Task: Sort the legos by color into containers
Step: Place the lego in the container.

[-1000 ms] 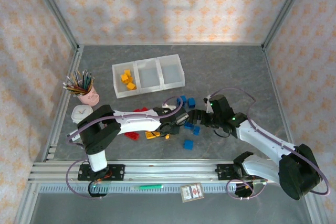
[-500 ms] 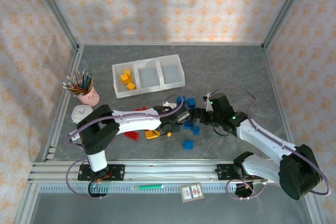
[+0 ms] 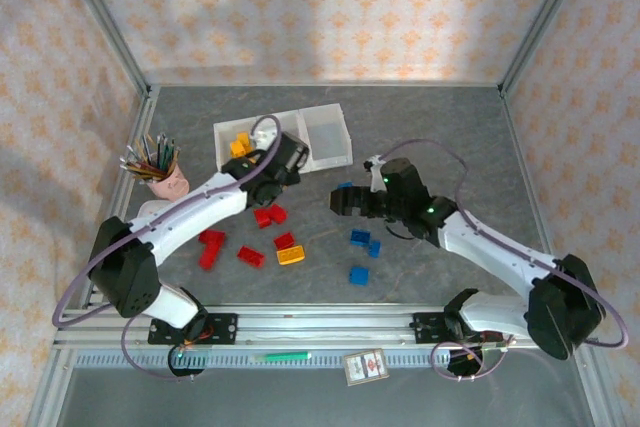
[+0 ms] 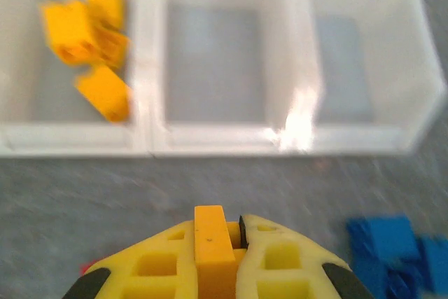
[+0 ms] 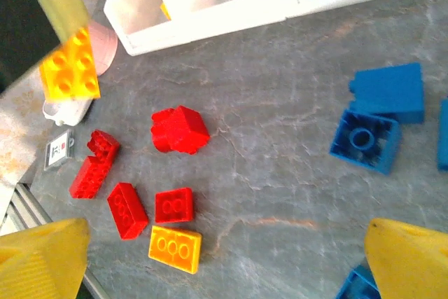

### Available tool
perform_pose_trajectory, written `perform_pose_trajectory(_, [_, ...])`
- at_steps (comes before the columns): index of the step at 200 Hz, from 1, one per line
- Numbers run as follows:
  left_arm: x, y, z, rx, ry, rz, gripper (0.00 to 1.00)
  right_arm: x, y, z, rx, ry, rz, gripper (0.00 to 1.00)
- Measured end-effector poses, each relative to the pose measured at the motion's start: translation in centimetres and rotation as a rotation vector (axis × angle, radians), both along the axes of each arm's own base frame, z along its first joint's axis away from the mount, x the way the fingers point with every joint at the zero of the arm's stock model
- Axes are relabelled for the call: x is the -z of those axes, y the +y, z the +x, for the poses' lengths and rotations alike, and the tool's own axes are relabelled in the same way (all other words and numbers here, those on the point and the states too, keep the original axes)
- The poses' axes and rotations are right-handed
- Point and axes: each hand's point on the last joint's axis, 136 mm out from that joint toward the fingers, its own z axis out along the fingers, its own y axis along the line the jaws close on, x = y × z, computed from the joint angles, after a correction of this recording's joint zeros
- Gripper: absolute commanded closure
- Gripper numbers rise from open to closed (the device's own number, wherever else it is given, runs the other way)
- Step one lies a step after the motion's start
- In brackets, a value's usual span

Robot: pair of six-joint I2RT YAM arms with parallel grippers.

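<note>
The yellow-orange lego will go outward next in my left gripper, toward the pencil cup and over the bin of yellow legos, before I let go of it.
My left gripper [image 4: 224, 227] is shut on a yellow-orange lego [image 4: 210, 243] and hangs over the table just short of the containers [image 4: 210, 138], in line with the middle bin. The left bin holds several yellow legos [image 4: 91, 40]; the other two bins look empty. From above, the left gripper [image 3: 288, 155] covers part of the containers [image 3: 330, 137]. My right gripper [image 5: 225, 243] is open over bare table, with red legos [image 5: 179, 129] and a yellow one [image 5: 175, 248] on its left and blue legos [image 5: 388, 92] on its right. In the top view the right gripper [image 3: 340, 199] sits above loose blue legos [image 3: 360, 238].
A pink pencil cup [image 3: 165, 179] stands left of the containers, the left arm running past it. Red legos [image 3: 270, 215] and a yellow one [image 3: 291, 256] lie mid-table. A card [image 3: 365, 365] lies on the near rail. Patterned walls close in three sides.
The left gripper closed on a yellow-orange lego by the loose pile, lifted it and swung back and left to the containers. The right gripper moved back and slightly left, staying open.
</note>
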Motion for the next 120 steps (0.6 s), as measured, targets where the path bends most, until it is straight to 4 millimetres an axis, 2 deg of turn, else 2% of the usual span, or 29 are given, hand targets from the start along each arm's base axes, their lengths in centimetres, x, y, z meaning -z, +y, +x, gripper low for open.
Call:
perform_pose_trajectory(30, [-0.2,6.5,3.1,-0.143,-0.024,0.039,1.0,0.1,2.3,1.0,-0.023,-0.016,0.004,0.0])
perform_pose_trajectory(57, [0.9,10.4,6.1,-0.222,-0.022,0.071,1.0,-0.1,3.8,2.6,-0.022,-0.03,0.006,0.0])
perform_pose_trajectory(88, [3.8,12.2,9.7,-0.253,0.015,0.087,0.98,-0.2,4.5,3.9,-0.014,-0.045,0.005,0.0])
perform_pose_trajectory(103, [5.2,12.6,10.4,-0.251,0.035,0.097,0.85,0.0,4.7,4.2,-0.011,-0.046,-0.001,0.0])
perform_pose_trajectory(120, [5.7,12.2,11.2,-0.23,0.041,0.095,0.74,0.3,4.8,4.4,-0.012,-0.05,-0.012,0.0])
